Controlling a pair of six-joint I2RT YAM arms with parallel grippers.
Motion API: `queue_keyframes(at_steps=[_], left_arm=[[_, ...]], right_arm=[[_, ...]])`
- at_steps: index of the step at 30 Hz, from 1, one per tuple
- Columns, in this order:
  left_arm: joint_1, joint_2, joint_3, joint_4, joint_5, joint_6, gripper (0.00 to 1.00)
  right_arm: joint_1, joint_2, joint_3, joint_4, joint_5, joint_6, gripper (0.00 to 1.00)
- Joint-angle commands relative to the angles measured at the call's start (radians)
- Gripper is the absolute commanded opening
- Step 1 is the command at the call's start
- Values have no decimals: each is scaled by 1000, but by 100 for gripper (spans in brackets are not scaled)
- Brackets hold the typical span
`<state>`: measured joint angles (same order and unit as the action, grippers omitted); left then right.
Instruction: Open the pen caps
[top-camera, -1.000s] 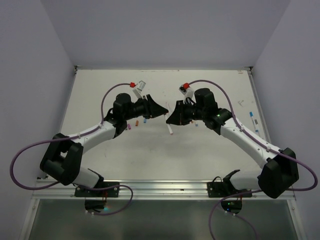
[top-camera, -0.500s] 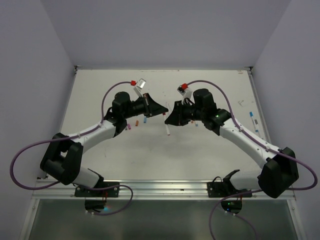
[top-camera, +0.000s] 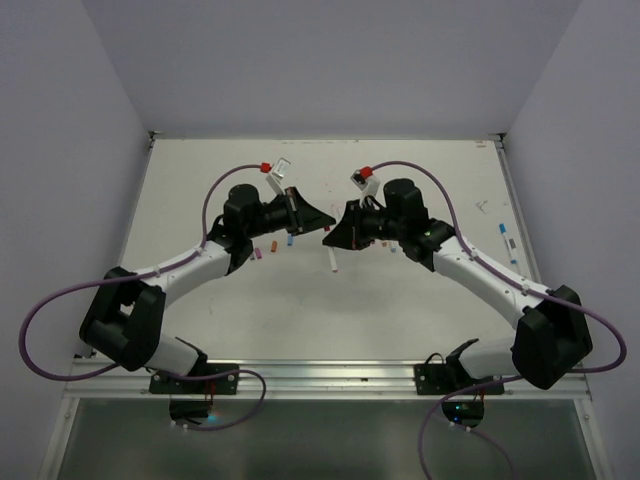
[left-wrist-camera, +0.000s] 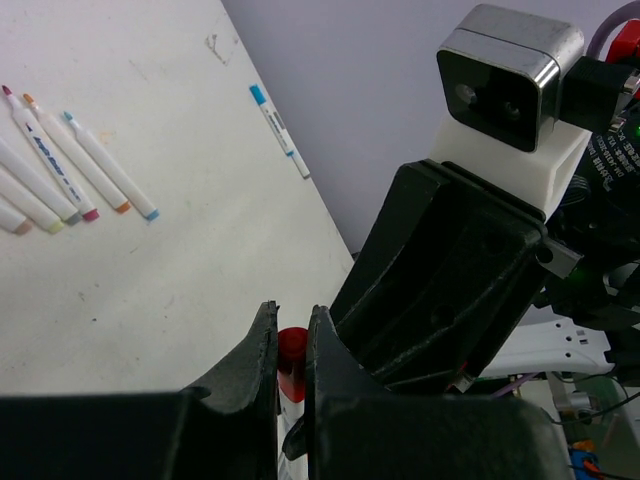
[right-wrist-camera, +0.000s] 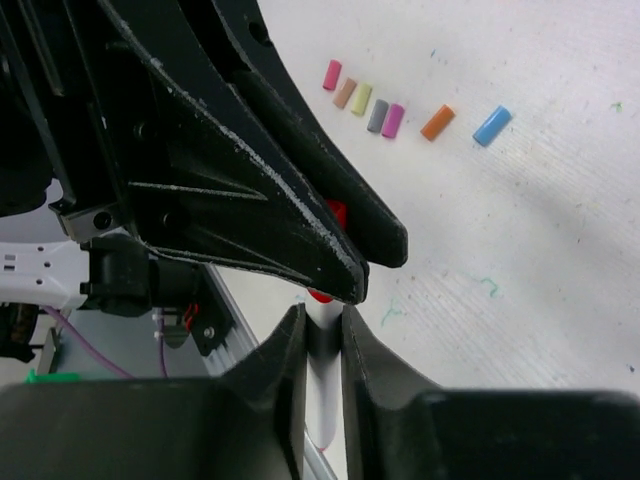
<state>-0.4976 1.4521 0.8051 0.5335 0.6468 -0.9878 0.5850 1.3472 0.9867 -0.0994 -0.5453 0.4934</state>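
Note:
The loose caps lie in a row on the tabletop beside the blue cap, so I will next move my left gripper to the left in the top view and down to there.
Above the middle of the table my two grippers meet tip to tip. My left gripper (top-camera: 321, 226) (left-wrist-camera: 290, 312) is shut on the red pen cap (left-wrist-camera: 291, 352) of a white pen. My right gripper (top-camera: 331, 236) (right-wrist-camera: 322, 312) is shut on that pen's white barrel (right-wrist-camera: 322, 345), whose lower end (top-camera: 332, 262) hangs below the fingers. In the right wrist view the red cap (right-wrist-camera: 335, 213) shows between the left gripper's black fingers (right-wrist-camera: 250, 180), just beyond my own tips. The right gripper's body (left-wrist-camera: 450, 280) takes up the right part of the left wrist view.
Several loose coloured caps (right-wrist-camera: 362, 98) lie in a row on the table, with an orange one (right-wrist-camera: 438, 122) and a blue one (right-wrist-camera: 492, 126) beside them; some show under the left arm (top-camera: 275, 243). Several uncapped pens (left-wrist-camera: 70, 170) lie side by side. A blue-capped pen (left-wrist-camera: 278, 130) (top-camera: 505, 243) lies near the right edge.
The left gripper has closed on the red cap. The right arm has shifted a little left with the pen, bringing the two grippers closer together.

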Motion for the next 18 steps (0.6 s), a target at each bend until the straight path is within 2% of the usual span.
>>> queue_keyframes(at_steps=[1, 2, 4, 6, 7, 8, 11, 18], left_arm=[[4, -36, 11, 13, -10, -23, 0], [2, -39, 12, 8, -18, -25, 0], [2, -38, 23, -35, -33, -2, 0], [2, -30, 87, -215, -102, 56, 0], [1, -26, 117, -298, -142, 131, 0], [1, -18, 170, -435, -236, 162, 0], [2, -13, 210, -573, -403, 225, 0], [4, 8, 201, -576, -450, 146, 0]], right_arm=[[18, 4, -20, 81, -25, 20, 4], [18, 0, -32, 87, -9, 25, 0], [27, -5, -36, 67, 34, 7, 0], [58, -2, 0, -53, 177, -38, 0], [71, 1, 16, -100, 242, -91, 0], [106, 6, 45, -179, 381, -119, 0], [179, 61, 115, -304, 717, -213, 0], [302, 136, 112, -325, 1039, -233, 0]])
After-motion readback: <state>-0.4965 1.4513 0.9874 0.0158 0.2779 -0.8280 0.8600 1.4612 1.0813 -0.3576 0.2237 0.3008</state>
